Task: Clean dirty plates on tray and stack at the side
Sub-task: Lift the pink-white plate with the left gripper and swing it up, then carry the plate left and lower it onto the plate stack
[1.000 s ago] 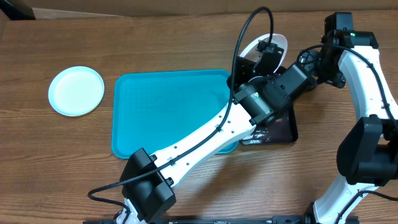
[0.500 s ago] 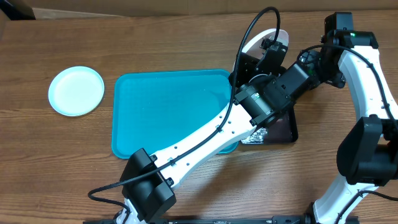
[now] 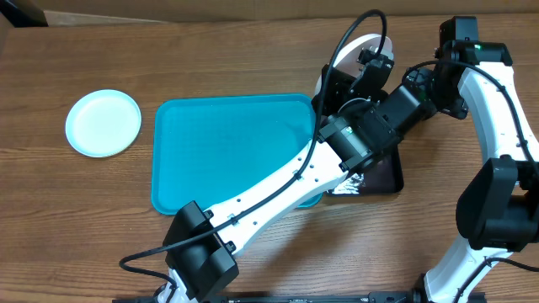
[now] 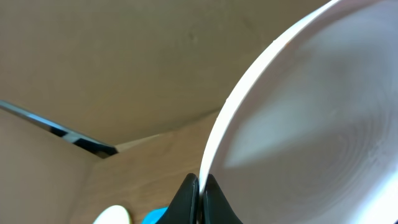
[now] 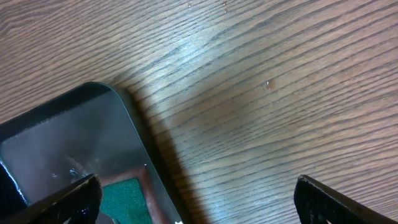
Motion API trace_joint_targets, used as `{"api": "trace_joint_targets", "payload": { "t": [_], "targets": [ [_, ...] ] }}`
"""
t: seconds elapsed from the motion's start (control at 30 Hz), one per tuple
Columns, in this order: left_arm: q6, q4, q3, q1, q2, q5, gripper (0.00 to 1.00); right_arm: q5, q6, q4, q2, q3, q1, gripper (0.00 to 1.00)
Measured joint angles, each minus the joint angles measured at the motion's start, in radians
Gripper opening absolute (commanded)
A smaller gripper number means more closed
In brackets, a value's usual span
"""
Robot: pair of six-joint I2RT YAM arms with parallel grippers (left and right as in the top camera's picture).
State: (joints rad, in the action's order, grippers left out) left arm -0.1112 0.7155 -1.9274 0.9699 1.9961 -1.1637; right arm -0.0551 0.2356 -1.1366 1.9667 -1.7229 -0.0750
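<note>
The white plate (image 3: 362, 46) swings left in the overhead view with my left gripper next, turns flat, lowers and is released, since the pale blue plate (image 3: 103, 123) lies there, below.
My left gripper (image 4: 199, 190) is shut on the rim of a white plate (image 4: 311, 124) and holds it tilted up on edge. From overhead, this plate (image 3: 362, 46) hangs above the table just past the far right corner of the turquoise tray (image 3: 227, 151), which lies bare. A pale blue plate (image 3: 103, 123) rests flat on the table left of the tray. My right gripper (image 5: 199, 199) is open wide with nothing between its fingers, and hovers over the right edge of a black tray (image 5: 62, 137).
The narrow black tray (image 3: 383, 172) sits right of the turquoise tray, partly under my left arm. A green sponge (image 5: 121, 193) lies inside it. My right arm (image 3: 497, 109) stands along the table's right side.
The left gripper has carried the white plate slightly farther back and tipped it more on edge. The right arm has stayed put.
</note>
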Motion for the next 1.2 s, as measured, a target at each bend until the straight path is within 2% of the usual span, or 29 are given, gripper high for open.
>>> {"api": "trace_joint_targets", "payload": {
  "t": [0.3, 0.53, 0.77, 0.97, 1.0, 1.03, 1.2],
  "targets": [
    [-0.021, 0.028, -0.002, 0.007, 0.0, -0.028, 0.04, 0.0, 0.0, 0.0, 0.0, 0.0, 0.0, 1.0],
    [-0.207, 0.229, -0.01, -0.145, 0.0, 0.202, 0.04, 0.0, -0.001, 0.0, 0.0, 0.0, 0.0, 1.0],
    [-0.316, 0.349, -0.011, -0.467, 0.0, 0.692, 0.04, 0.0, -0.001, 0.0, 0.0, 0.0, 0.0, 1.0],
    [-0.34, 0.456, -0.011, -0.872, 0.0, 1.168, 0.04, 0.0, 0.0, 0.0, 0.0, 0.0, 0.0, 1.0],
    [-0.343, 0.47, -0.011, -0.917, 0.0, 1.205, 0.04, 0.0, 0.0, 0.0, 0.0, 0.0, 0.0, 1.0],
    [-0.345, 0.502, -0.011, -1.025, 0.0, 1.273, 0.04, 0.0, -0.001, 0.0, 0.0, 0.0, 0.0, 1.0],
    [-0.346, 0.555, -0.011, -1.289, 0.0, 1.359, 0.04, 0.0, 0.0, 0.0, 0.0, 0.0, 0.0, 1.0]
  ]
}}
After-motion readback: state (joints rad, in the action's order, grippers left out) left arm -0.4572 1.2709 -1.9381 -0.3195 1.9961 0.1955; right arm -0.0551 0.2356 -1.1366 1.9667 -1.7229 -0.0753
